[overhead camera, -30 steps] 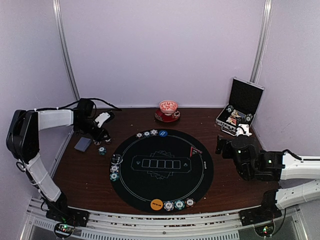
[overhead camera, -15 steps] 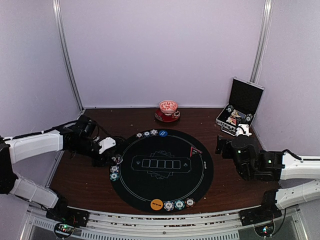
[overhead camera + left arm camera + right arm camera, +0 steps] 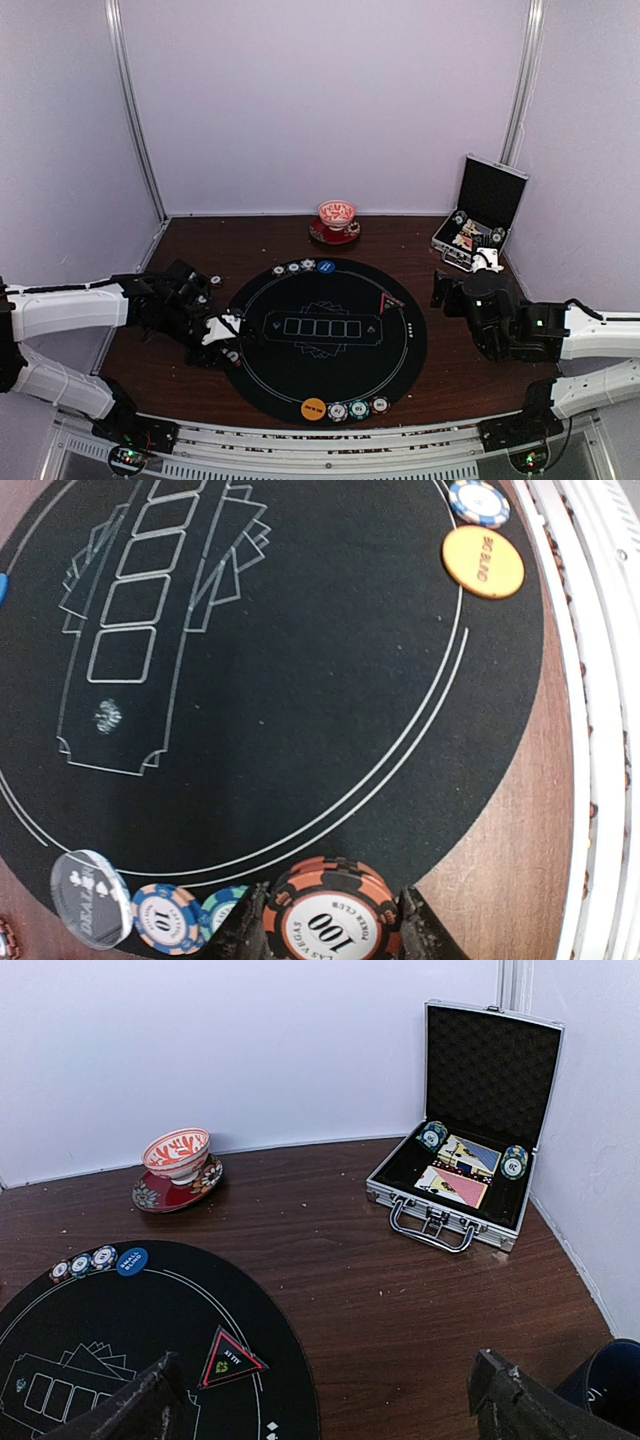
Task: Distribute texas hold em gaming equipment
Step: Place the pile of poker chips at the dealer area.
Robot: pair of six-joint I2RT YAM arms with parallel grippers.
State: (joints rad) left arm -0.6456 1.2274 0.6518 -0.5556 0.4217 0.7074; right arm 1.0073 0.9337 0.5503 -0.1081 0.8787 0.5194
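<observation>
Next, my left gripper will lower down onto the mat's rim beside the teal chip and release the stack, because that spot continues the row of chips.
My left gripper [image 3: 226, 335] is at the left edge of the round black mat [image 3: 330, 380]. In the left wrist view it [image 3: 330, 928] is shut on a small stack of red-and-black "100" chips [image 3: 330, 912]. Beside the stack lie a teal chip [image 3: 222, 910], a blue-and-orange chip [image 3: 165, 920] and a clear disc [image 3: 90, 912]. An orange disc [image 3: 314, 408] and three chips [image 3: 359, 408] sit at the near edge. Chips [image 3: 293, 267] and a blue disc [image 3: 325, 266] sit at the far edge. My right gripper [image 3: 325, 1410] is open and empty above the table right of the mat. No grey-blue cards show.
A red-edged triangular marker [image 3: 391, 301] lies on the mat's right side. An open silver-edged case [image 3: 480, 215] with cards and chips stands at the back right. A patterned bowl on a red saucer [image 3: 337, 222] stands at the back centre. Walls close in on three sides.
My left arm has swung from the table's far left toward the near side and now sits low at the mat's left edge. The right arm has not moved.
</observation>
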